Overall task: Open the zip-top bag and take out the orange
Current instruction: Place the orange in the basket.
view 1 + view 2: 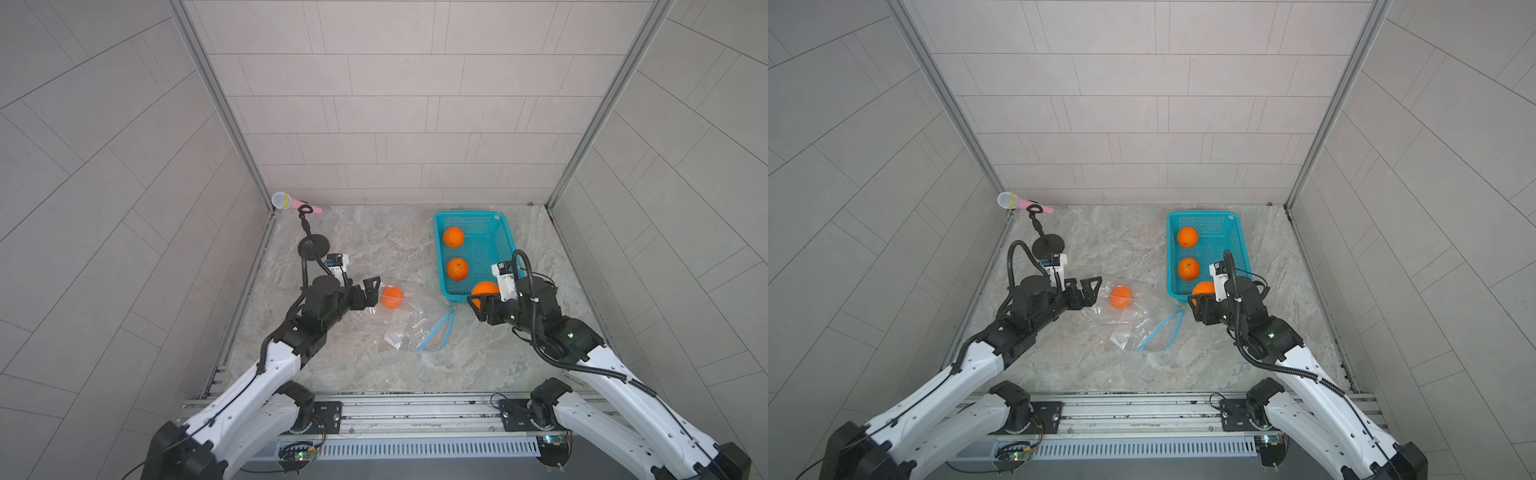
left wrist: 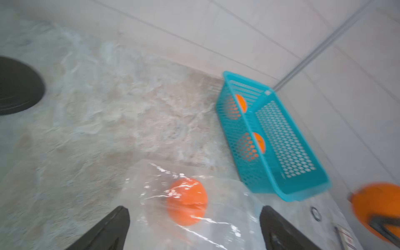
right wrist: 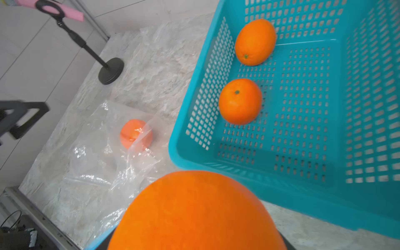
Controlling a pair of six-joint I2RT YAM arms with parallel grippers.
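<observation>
The spot beside the far orange is empty. My right gripper will carry its orange outward over the basket, lower it to the basket's bottom (image 1: pixel 478 245) (image 3: pixel 300 62) beside the far orange, and then release it.
The clear zip-top bag (image 1: pixel 401 322) (image 1: pixel 1133 322) lies crumpled on the marble table, its light-blue zip strip (image 1: pixel 436 332) parted into a loop near the basket. One orange (image 1: pixel 391 297) (image 1: pixel 1121 297) (image 2: pixel 187 202) (image 3: pixel 136 133) rests inside it at the closed end. My left gripper (image 1: pixel 373 294) (image 1: pixel 1094 293) (image 2: pixel 193 208) stands open at that end, a finger on either side of the plastic. My right gripper (image 1: pixel 482 297) (image 1: pixel 1202 293) is shut on a second orange (image 3: pixel 197 212) at the basket's near corner; that orange hides its fingers in the right wrist view.
A teal mesh basket (image 1: pixel 437 257) (image 1: pixel 1170 257) (image 2: pixel 303 194) (image 3: pixel 194 91) at the back right holds two oranges (image 1: pixel 453 237) (image 1: pixel 457 268). A pink microphone (image 1: pixel 286 201) on a black stand (image 1: pixel 312 248) stands at the back left, close behind my left arm. Walls enclose three sides.
</observation>
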